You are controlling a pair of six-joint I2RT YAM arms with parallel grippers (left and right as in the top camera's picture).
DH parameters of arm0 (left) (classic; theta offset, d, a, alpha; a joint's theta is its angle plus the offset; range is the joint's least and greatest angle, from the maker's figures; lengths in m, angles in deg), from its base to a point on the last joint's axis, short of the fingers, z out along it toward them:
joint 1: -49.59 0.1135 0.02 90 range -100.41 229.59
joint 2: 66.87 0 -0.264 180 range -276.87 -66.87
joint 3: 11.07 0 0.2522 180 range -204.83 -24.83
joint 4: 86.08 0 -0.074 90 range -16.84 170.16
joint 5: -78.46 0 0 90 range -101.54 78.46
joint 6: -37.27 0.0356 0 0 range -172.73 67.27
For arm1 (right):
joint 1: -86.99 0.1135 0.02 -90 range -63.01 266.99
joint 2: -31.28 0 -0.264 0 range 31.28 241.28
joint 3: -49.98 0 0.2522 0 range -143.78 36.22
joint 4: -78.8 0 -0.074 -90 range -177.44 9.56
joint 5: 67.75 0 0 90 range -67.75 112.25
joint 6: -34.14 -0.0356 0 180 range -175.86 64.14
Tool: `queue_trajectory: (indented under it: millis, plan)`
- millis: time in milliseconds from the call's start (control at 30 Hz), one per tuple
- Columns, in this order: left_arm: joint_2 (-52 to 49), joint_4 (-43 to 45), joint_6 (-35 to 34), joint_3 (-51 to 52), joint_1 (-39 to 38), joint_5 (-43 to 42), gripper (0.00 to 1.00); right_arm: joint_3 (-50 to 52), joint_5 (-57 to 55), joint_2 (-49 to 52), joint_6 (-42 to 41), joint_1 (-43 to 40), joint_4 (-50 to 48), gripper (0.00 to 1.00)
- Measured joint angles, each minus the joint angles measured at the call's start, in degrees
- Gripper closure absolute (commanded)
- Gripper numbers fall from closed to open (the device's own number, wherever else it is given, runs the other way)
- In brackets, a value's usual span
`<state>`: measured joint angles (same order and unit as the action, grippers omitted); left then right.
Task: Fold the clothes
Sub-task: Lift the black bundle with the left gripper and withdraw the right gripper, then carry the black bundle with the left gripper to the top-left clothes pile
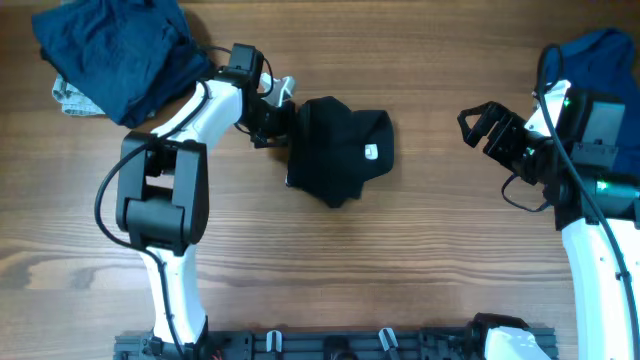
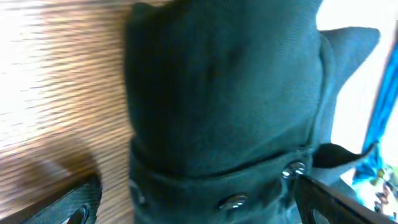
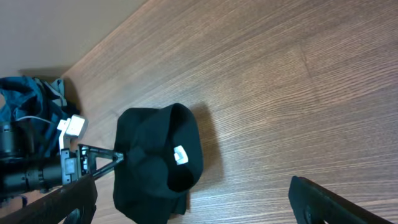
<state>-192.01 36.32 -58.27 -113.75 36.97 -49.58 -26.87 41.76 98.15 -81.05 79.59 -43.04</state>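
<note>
The left gripper will push to the right in the overhead view and close on the black garment's snapped edge (image 1: pixel 300 131) (image 2: pixel 214 194), because that edge already stands between the gripper's open fingers.
The clothes I am working on are a black garment (image 1: pixel 340 150), bunched into a rough lump at the table's middle, its small white label (image 1: pixel 371 153) facing up. My left gripper (image 1: pixel 275 122) is at the garment's left edge. In the left wrist view the black fabric (image 2: pixel 224 93) with metal snaps (image 2: pixel 233 202) fills the gap between the wide-apart fingers (image 2: pixel 329 199); the gripper (image 2: pixel 199 202) is open. My right gripper (image 1: pixel 483 128) hovers open to the right, well apart from the garment (image 3: pixel 155 162). Nothing lies between its fingers (image 3: pixel 323 202).
A dark navy pile (image 1: pixel 120 55) sits at the back left, with a pale cloth (image 1: pixel 70 95) under its edge. A royal blue garment (image 1: pixel 600 50) lies at the back right behind my right arm. Bare wooden table (image 1: pixel 430 260) surrounds the black garment.
</note>
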Motion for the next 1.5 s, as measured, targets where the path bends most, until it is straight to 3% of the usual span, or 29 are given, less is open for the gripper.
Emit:
queue_trajectory:
  millis: [567,733,833,933,1033,1100,1167,1233,1267,1333,1367,1500]
  plan:
    - [-4.74,0.24,2.32,-2.08,-0.17,-13.31,0.00,0.00,0.66,1.09,-0.24,0.00,3.06,0.00]
    - [-5.22,1.38,1.68,-2.16,-2.84,-13.62,0.12,0.00,1.05,8.92,-0.24,0.00,3.17,0.01]
    - [-5.64,1.73,1.18,-2.16,-4.07,-14.16,0.00,0.00,2.12,16.11,-0.24,0.00,3.10,0.00]
    - [-5.57,1.79,0.72,-2.34,-4.66,-15.08,0.02,0.00,3.21,20.52,-0.09,0.00,3.13,0.00]
    - [-5.57,2.21,0.76,-2.34,-5.55,-14.64,0.16,0.00,3.65,23.87,0.00,0.00,3.17,0.01]
    - [-5.75,2.56,0.61,-2.27,-6.51,-14.03,0.30,0.00,3.69,25.20,0.00,0.00,3.17,0.01]
    - [-6.25,3.19,0.37,-2.14,-8.41,-13.53,0.30,0.00,3.96,25.59,0.02,0.00,3.21,0.01]
    - [-6.45,3.63,0.31,-2.10,-9.53,-13.70,0.39,0.00,4.07,25.59,0.00,0.00,3.21,0.00]
    - [-6.45,3.91,0.09,-2.10,-10.05,-13.62,0.49,0.00,4.07,25.59,0.02,0.00,3.26,0.00]
    - [-6.84,4.90,-1.09,-1.95,-11.13,-12.85,0.89,0.00,4.07,25.59,0.24,0.00,3.37,0.01]
    - [-7.06,5.09,-1.57,-1.88,-11.30,-12.85,0.96,0.00,4.07,25.59,0.48,0.00,3.39,0.00]
    - [-7.30,5.75,-2.40,-1.60,-11.30,-13.70,0.96,0.00,4.07,25.62,1.36,0.00,3.39,0.00]
